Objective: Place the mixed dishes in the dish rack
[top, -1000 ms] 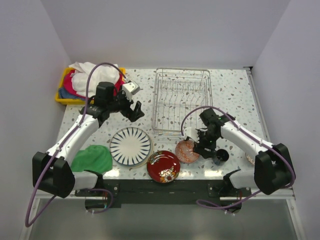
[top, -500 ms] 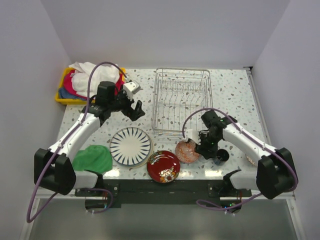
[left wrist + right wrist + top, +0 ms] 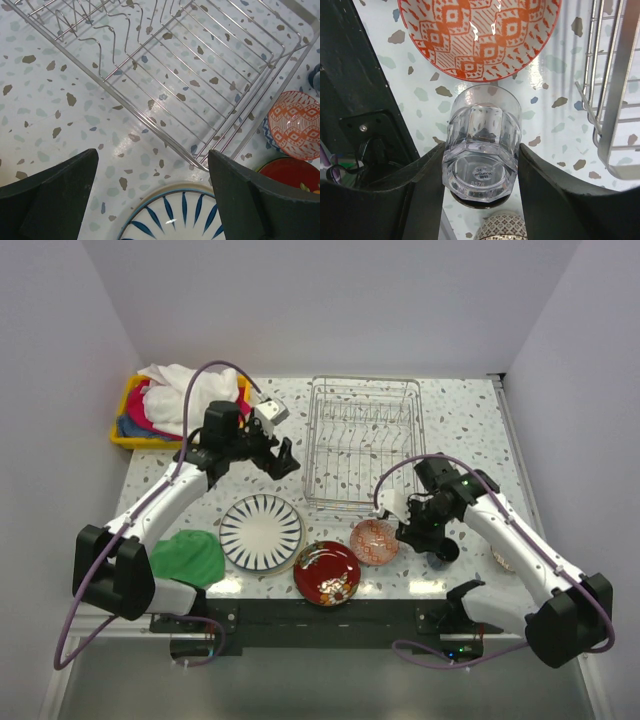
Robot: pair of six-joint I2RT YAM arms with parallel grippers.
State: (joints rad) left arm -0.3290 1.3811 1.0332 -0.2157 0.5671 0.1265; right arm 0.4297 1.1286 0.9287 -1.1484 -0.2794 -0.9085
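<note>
The rack's far corner [image 3: 401, 400] on the mug's side is empty, so my right gripper will carry the glass outward, bring it down into that corner and release it.
My right gripper [image 3: 481, 152] is shut on the small clear glass [image 3: 482, 125], its base turned toward the wrist camera, just near the orange-red bowl [image 3: 479, 35]. In the top view this gripper [image 3: 415, 530] sits between that bowl [image 3: 375, 540] and the dark mug [image 3: 443, 550]. My left gripper [image 3: 283, 458] hangs open and empty above the table, between the striped plate [image 3: 261, 531] and the dish rack [image 3: 360, 440]. The left wrist view shows the plate's rim [image 3: 175, 215] below the open fingers and the rack's corner [image 3: 200, 65] ahead. The red floral plate [image 3: 327, 572] lies near the front edge.
A green cloth [image 3: 185, 558] lies at the front left. A yellow bin [image 3: 135, 425] of cloths stands at the back left. Another patterned bowl [image 3: 503, 558] is partly hidden under my right arm. The rack's wire side [image 3: 615, 90] is close on the right of the held glass.
My right jaws have shut on the glass, and that arm has shifted a little to the right. The left gripper has swung right, closer to the rack, staying open.
</note>
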